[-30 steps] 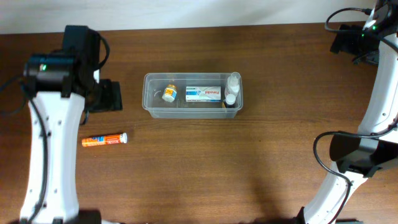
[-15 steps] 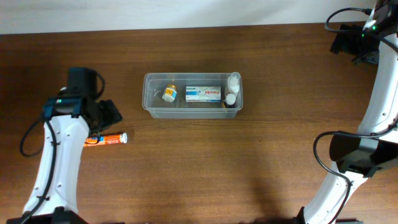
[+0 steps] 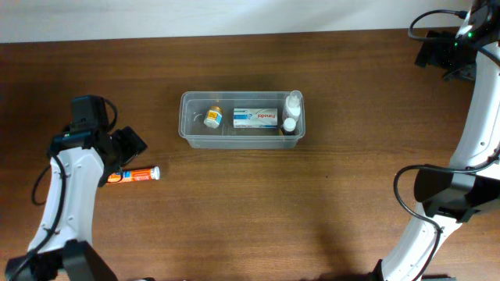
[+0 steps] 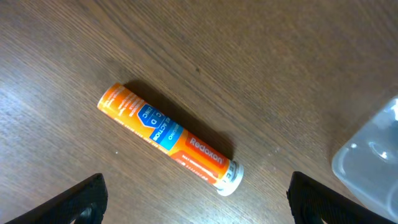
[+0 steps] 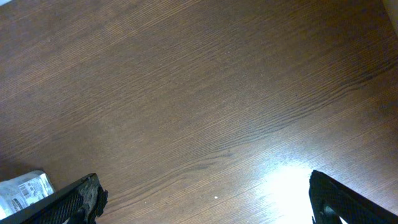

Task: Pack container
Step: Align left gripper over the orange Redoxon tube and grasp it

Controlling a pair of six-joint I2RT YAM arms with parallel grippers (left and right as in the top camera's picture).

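Note:
The orange tube's body near its white cap [image 3: 140, 176] [image 4: 199, 157] is the place my left gripper will move down onto next.
The clear container [image 3: 186, 129] sits at the table's middle; its corner shows in the left wrist view [image 4: 372, 157]. It holds a small yellow-labelled bottle [image 3: 212, 118], a white box [image 3: 255, 118] and small white bottles [image 3: 291, 114]. An orange tube [image 3: 133, 175] with a white cap lies on the table to the container's front left. My left gripper [image 3: 128, 147] hovers over it, open and empty. In the left wrist view the tube [image 4: 168, 138] lies diagonally just beyond the gripper [image 4: 198, 202]. My right gripper [image 3: 439, 51] is open and empty at the far right corner.
The right wrist view shows bare brown table between the spread fingers [image 5: 84, 198], with the clear container's corner and a white bottle in it at the left edge. The table's far edge meets a pale wall at the top of the overhead view.
My left arm has moved mainly down toward the orange tube, shifting only slightly sideways. The right arm and the container's contents have not moved.

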